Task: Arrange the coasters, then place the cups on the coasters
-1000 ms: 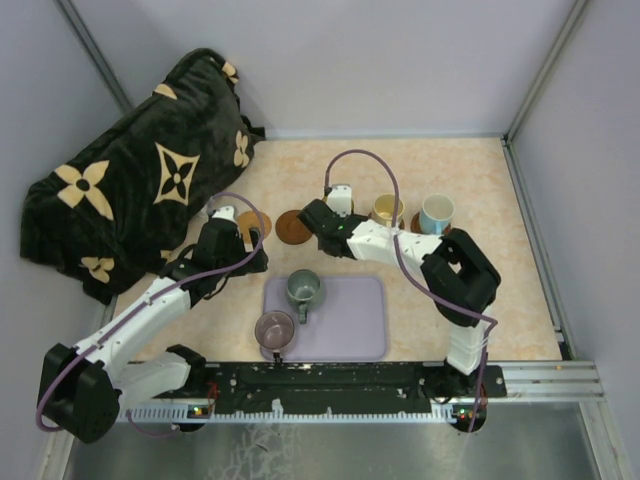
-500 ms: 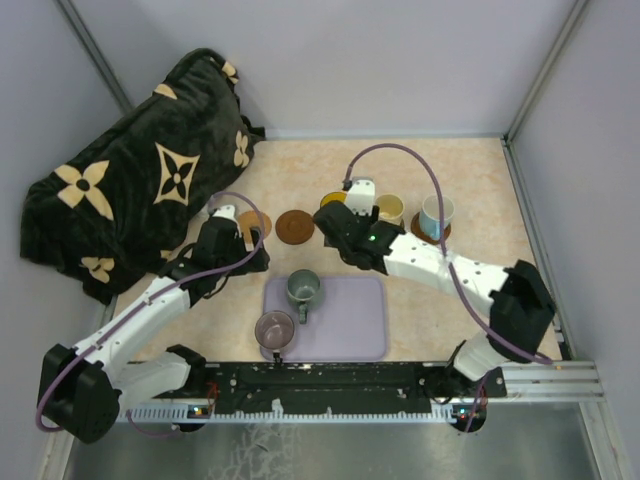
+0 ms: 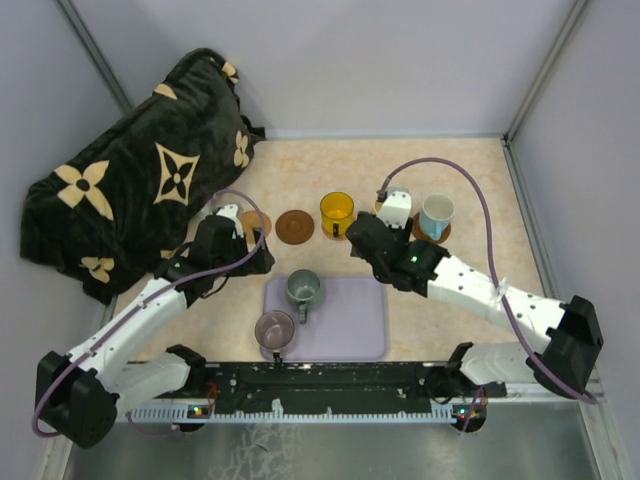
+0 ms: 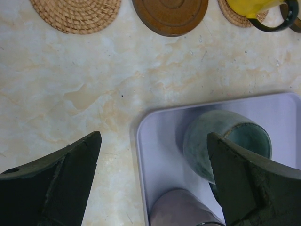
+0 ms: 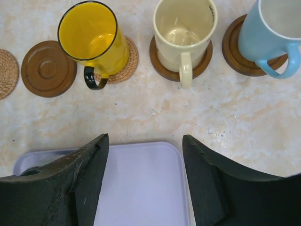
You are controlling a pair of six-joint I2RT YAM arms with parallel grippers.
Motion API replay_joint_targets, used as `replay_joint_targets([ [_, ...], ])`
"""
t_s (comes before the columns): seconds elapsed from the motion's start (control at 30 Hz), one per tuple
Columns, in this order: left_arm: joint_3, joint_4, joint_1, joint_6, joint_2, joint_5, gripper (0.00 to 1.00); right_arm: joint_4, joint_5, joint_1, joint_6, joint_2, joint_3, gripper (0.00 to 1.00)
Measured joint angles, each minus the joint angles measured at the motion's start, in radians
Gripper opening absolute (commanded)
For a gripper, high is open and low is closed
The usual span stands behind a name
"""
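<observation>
The green cup's handle (image 3: 303,314) (image 4: 214,191) sticks out below my left gripper and to its right in the top view. My left gripper will move across, back and down around it.
The yellow-orange cup (image 5: 91,37) stands on a woven coaster (image 5: 124,63), the cream cup (image 5: 183,28) on a brown coaster (image 5: 164,66), and the blue cup (image 5: 270,33) on a third (image 5: 231,49). A bare brown coaster (image 3: 295,226) and a bare woven coaster (image 4: 77,14) lie further left. On the lavender tray (image 3: 350,330) sit the dark green cup (image 3: 303,290) and the purple cup (image 3: 274,329). My right gripper (image 5: 145,139) is open and empty over the tray's far edge. My left gripper (image 4: 153,141) is wide open above the tray's left edge, beside the green cup (image 4: 225,146).
A black blanket with tan flower shapes (image 3: 140,180) is heaped at the back left. Grey walls close in the table on three sides. The right arm (image 3: 470,285) crosses in front of the cream cup in the top view.
My right gripper has opened, left the yellow cup on its woven coaster and drawn back to the right and toward the tray. The left arm has hardly moved.
</observation>
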Motion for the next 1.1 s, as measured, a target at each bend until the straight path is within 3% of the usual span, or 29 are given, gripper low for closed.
replay_joint_targets([
  [0.33, 0.000, -0.055, -0.065, -0.005, -0.076, 0.080, 0.95, -0.019, 0.011, 0.000, 0.003, -0.043, -0.039, 0.65],
  [0.53, 0.032, -0.135, -0.172, -0.007, -0.073, 0.106, 0.95, -0.013, 0.010, 0.000, 0.007, -0.044, -0.052, 0.65],
  [0.9, 0.142, -0.204, -0.382, -0.030, 0.059, 0.105, 0.95, -0.011, 0.008, 0.000, 0.025, -0.063, -0.072, 0.65],
  [1.1, 0.166, -0.261, -0.462, -0.075, 0.165, 0.062, 0.89, -0.011, 0.007, 0.000, 0.039, -0.109, -0.099, 0.65],
])
